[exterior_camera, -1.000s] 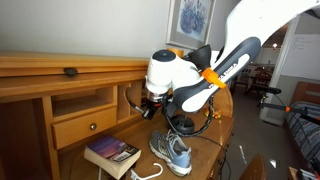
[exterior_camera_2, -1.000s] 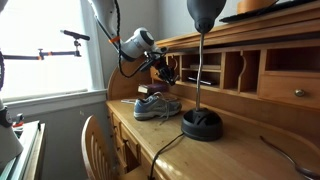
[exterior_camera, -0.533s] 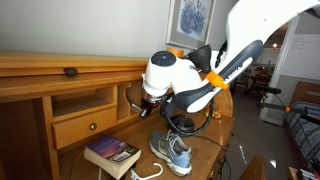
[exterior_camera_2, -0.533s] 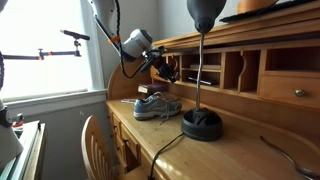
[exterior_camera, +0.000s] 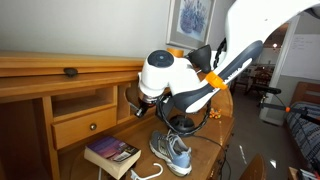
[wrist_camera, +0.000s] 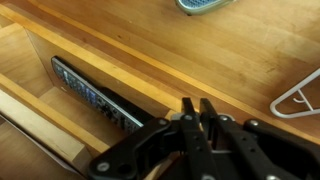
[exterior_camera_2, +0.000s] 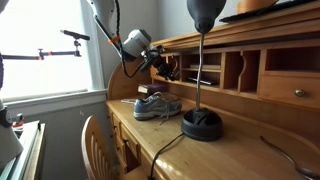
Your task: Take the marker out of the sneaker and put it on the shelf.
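Observation:
I need to move my gripper in over the shelf's front edge next and let go of the marker, because the shelf opening beside the dark device is just past that edge from my gripper.
The sneaker (exterior_camera: pixel 172 152) is grey and blue with a white sole. It lies on the wooden desk in both exterior views (exterior_camera_2: pixel 158 107), and its edge shows at the top of the wrist view (wrist_camera: pixel 200 4). My gripper (exterior_camera: pixel 139 107) hangs above the desk, away from the sneaker, in front of the shelf openings (exterior_camera: pixel 85 100); it also shows in an exterior view (exterior_camera_2: pixel 168 70). In the wrist view the gripper (wrist_camera: pixel 198 103) has its jaws drawn together with only a thin gap, over the shelf's front edge. The marker sits in that gap, largely hidden.
A dark book (exterior_camera: pixel 112 153) lies on the desk beside the sneaker. A flat dark device with rows of keys (wrist_camera: pixel 95 98) lies inside the shelf opening. A lamp with a dark round base (exterior_camera_2: pixel 202 124) stands further along the desk. A drawer (exterior_camera: pixel 85 127) sits below the shelf.
The arm has moved a little away from the sneaker toward the shelf openings. The jaws stay closed together. The sneaker and the book have not moved.

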{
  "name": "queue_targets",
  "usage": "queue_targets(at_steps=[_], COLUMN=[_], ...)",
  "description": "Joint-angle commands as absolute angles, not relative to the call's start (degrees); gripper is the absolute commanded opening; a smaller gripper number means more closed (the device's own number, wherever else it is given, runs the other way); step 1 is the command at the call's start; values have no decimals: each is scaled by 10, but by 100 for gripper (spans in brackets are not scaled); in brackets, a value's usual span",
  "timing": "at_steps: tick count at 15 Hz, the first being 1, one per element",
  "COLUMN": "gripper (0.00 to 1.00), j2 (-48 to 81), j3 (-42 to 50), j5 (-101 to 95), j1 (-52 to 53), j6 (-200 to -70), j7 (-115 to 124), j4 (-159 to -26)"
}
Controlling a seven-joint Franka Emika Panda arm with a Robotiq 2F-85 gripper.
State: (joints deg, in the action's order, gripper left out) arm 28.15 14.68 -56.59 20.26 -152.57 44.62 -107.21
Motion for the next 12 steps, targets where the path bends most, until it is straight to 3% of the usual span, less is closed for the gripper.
queue_targets(at_steps=[1, 12], gripper=[3, 3], j2=[290, 306], j3=[158, 178], j5=[-586, -630], j1=[217, 236], j6=[-1522, -1530], j7=[477, 530], j4=[-1054, -1027])
